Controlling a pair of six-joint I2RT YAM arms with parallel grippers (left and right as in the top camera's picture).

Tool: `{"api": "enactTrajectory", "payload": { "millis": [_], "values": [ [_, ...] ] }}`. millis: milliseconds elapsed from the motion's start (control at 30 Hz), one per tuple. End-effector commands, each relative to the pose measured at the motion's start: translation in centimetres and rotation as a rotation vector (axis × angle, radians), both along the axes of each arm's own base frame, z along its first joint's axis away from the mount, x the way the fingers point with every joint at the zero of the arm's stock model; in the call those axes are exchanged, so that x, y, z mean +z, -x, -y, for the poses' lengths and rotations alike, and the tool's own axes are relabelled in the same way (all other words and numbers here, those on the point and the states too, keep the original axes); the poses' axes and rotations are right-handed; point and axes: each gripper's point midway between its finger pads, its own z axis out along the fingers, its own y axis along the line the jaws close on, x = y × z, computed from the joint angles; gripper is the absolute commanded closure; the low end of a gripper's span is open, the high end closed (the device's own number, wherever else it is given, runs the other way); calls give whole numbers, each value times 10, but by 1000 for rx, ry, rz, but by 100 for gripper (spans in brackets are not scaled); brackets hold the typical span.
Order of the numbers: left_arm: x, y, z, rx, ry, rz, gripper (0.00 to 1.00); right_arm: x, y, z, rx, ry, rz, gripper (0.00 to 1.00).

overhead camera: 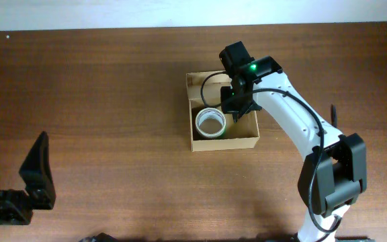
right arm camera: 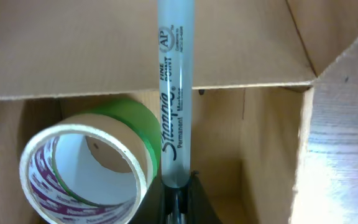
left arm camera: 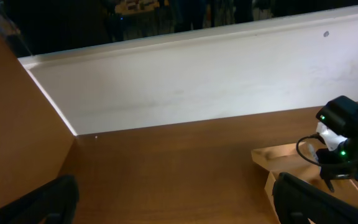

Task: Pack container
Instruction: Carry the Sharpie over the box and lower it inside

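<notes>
I should next move my right gripper back and down into the empty space beside the tape roll [overhead camera: 210, 122] and let go of the marker, because that roll fills one side of the box.
The container [overhead camera: 224, 142] is an open tan cardboard box right of the table's middle, its flap folded back at the far side. It also shows in the left wrist view [left arm camera: 278, 155] and the right wrist view [right arm camera: 272, 134]. A tape roll [overhead camera: 210, 122] with a green edge lies inside [right arm camera: 86, 168]. My right gripper [overhead camera: 237, 107] is over the box, shut on a grey Sharpie marker [right arm camera: 175, 93] that points into the box beside the roll. My left gripper [overhead camera: 35, 178] is open and empty at the near left of the table.
The brown wooden table [overhead camera: 99, 94] extends all round the box. A white wall [left arm camera: 197, 74] runs along its far edge.
</notes>
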Motion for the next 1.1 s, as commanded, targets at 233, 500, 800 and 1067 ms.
{"api": "enactTrajectory", "payload": {
  "millis": [233, 500, 800, 1067],
  "values": [
    [0, 1, -3, 15, 2, 1, 1, -1, 3, -7, -518, -114, -55, 96],
    [0, 1, -3, 15, 2, 1, 1, -3, 18, -19, -706, -138, -108, 96],
    [0, 1, -3, 15, 2, 1, 1, -2, 34, -39, -883, -205, -204, 96],
    [0, 1, -2, 12, 3, 1, 1, -5, 53, -29, -1195, -157, -274, 96]
  ]
}}
